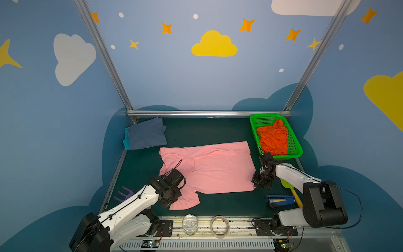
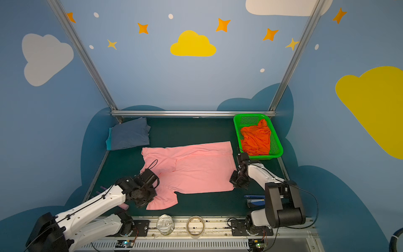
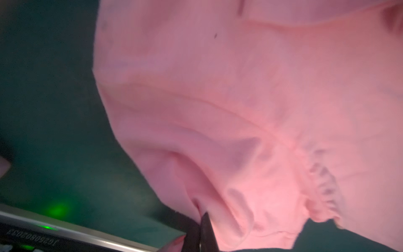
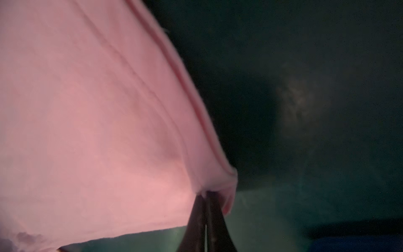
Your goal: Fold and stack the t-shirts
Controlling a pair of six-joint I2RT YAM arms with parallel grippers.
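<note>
The t-shirt's near side lies unfolded, so next my right gripper should carry the t-shirt's corner outward onto the folded far part's hem end (image 1: 247, 151) and release it.
A light pink t-shirt (image 1: 213, 170) (image 2: 196, 170) lies spread across the dark green table. My left gripper (image 3: 201, 220) (image 1: 181, 192) is shut on a pinch of pink cloth by the near-left sleeve. My right gripper (image 4: 206, 196) (image 1: 257, 185) is shut on the shirt's near-right hem corner. In both top views the wrists hide the fingertips. An orange t-shirt (image 1: 272, 137) lies crumpled in the green basket (image 1: 254, 128). At the back left a folded slate blue t-shirt (image 1: 148, 134) rests on a teal t-shirt (image 1: 127, 139).
A purple forked tool (image 1: 123, 194) lies near the left edge. A blue stapler (image 1: 281, 199) and a green and yellow spatula (image 1: 287, 185) lie under the right arm. A tin can (image 1: 190, 223) and a tape roll (image 1: 219, 225) sit on the front rail.
</note>
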